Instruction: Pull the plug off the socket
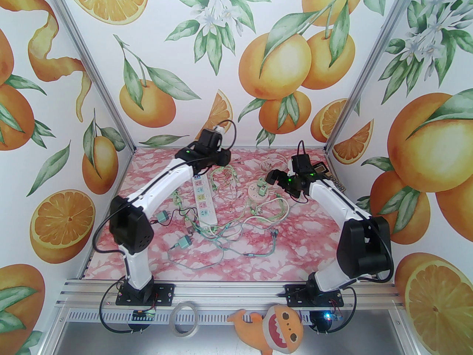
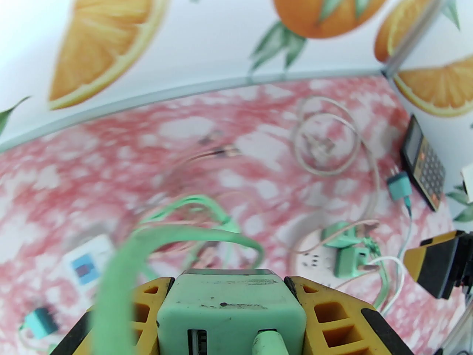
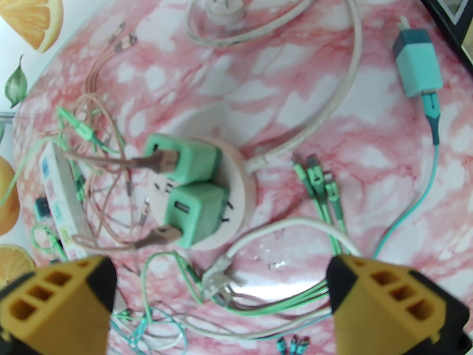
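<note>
The plug will go back and down with my left gripper, past the white power strip, to bare marble beside the black-cabled charger, where I will release it clear of cables.
A round pinkish-white socket [image 3: 242, 183] lies on the pink marble table with two green plugs [image 3: 184, 157] [image 3: 197, 213] seated in it, each trailing a brown cable. My right gripper [image 3: 221, 272] hovers just to the right of the socket, its yellow fingers [image 3: 74, 294] spread wide with nothing between them. My left gripper [image 2: 231, 298] is raised above the table at the back left, shut on a third green plug [image 2: 232, 309] whose green cable loops upward. From above, the socket [image 1: 255, 196] sits right of centre.
A white power strip [image 1: 204, 202] lies left of centre among tangled green and white cables. A teal charger [image 3: 417, 65] and a dark calculator [image 2: 425, 165] lie at the back right. A white plug with coiled cord [image 3: 223, 6] sits behind the socket.
</note>
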